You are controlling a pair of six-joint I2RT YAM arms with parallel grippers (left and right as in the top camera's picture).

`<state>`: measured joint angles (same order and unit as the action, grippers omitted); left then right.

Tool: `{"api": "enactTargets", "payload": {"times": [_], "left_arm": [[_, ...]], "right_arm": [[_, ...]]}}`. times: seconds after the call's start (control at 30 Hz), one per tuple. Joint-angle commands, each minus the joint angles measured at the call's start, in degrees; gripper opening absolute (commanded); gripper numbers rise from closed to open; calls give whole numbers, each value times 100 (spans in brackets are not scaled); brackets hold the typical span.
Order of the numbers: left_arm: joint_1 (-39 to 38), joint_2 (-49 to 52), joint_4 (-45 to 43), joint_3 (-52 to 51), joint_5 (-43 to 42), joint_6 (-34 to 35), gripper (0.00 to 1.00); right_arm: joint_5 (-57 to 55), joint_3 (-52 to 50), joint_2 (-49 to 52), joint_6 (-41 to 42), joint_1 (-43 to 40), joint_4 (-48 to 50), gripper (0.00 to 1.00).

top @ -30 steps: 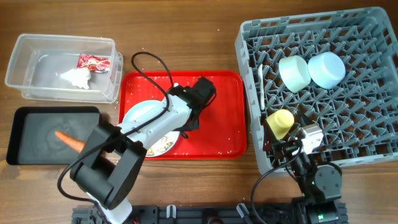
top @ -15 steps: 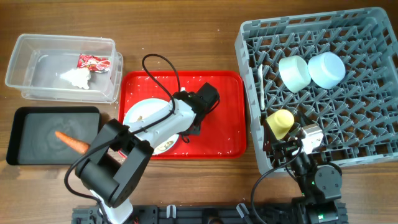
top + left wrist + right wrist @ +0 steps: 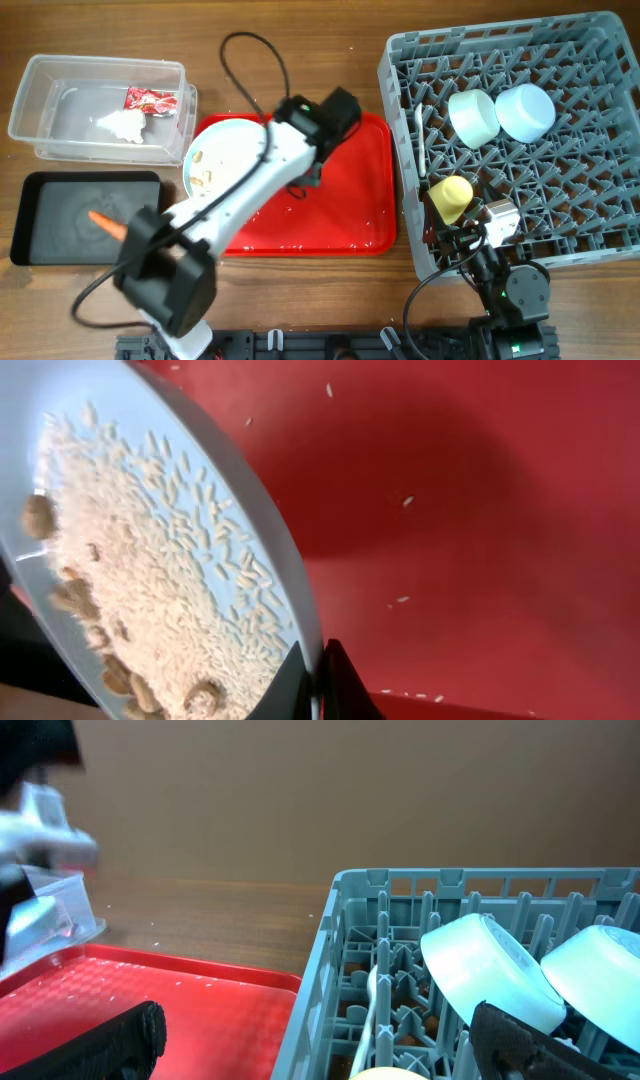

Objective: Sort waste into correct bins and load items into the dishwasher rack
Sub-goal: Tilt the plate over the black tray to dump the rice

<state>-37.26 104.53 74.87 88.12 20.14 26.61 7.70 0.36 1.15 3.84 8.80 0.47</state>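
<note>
My left gripper tips the plate's rice into the black tray point(image 3: 40, 215) next, then carries the plate to the empty rack slots beyond the spoon, then releases it.
My left gripper point(image 3: 318, 682) is shut on the rim of the pale blue plate point(image 3: 215, 150), held tilted above the left end of the red tray point(image 3: 345, 215). The plate point(image 3: 150, 540) carries rice grains and beige scraps. The clear tub point(image 3: 40, 90) holds the red wrapper point(image 3: 150, 100) and tissue wad point(image 3: 122, 123). The black tray point(image 3: 40, 215) holds the carrot point(image 3: 105, 222). The grey rack point(image 3: 388, 90) holds the yellow-green cup point(image 3: 450, 198), pale green bowl point(image 3: 472, 115), light blue bowl point(image 3: 525, 110) and white spoon point(image 3: 421, 140). My right gripper point(image 3: 320, 1050) is open and empty at the rack's front left corner.
Loose rice grains lie scattered on the red tray point(image 3: 150, 990). The left arm's cable loops over the table behind the tray. The rack's wall point(image 3: 330, 920) stands right in front of the right gripper, with the spoon point(image 3: 372, 1010) and pale green bowl point(image 3: 490, 970) behind it.
My left gripper has lifted the plate off the red tray, moved it up and left toward the bins, and tilted it. The right arm has not moved.
</note>
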Motion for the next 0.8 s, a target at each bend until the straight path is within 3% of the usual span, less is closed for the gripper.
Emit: {"api": "enactTargets", "payload": {"times": [0.0, 0.1, 0.37, 0.47, 0.57, 0.77], "left_arm": [[848, -885, 68, 190, -1176, -70, 4], [2216, -1493, 109, 190, -2015, -101, 4], [5056, -1742, -140, -133, -3794, -1856, 4], [6002, -1744, -374, -551, -4258, -2164, 4], [7138, -1744, -393, -789, -6260, -3126, 4], [8876, -1788, 46, -901, -8824, -4553, 4]], "right_arm": [[74, -7, -50, 79, -20, 17, 100], [76, -7, -50, 81, -20, 17, 100], [74, -7, -50, 79, -20, 17, 100], [74, -7, -50, 81, -20, 17, 100], [74, -7, -50, 79, -20, 17, 100], [74, -7, -50, 79, -20, 17, 100]]}}
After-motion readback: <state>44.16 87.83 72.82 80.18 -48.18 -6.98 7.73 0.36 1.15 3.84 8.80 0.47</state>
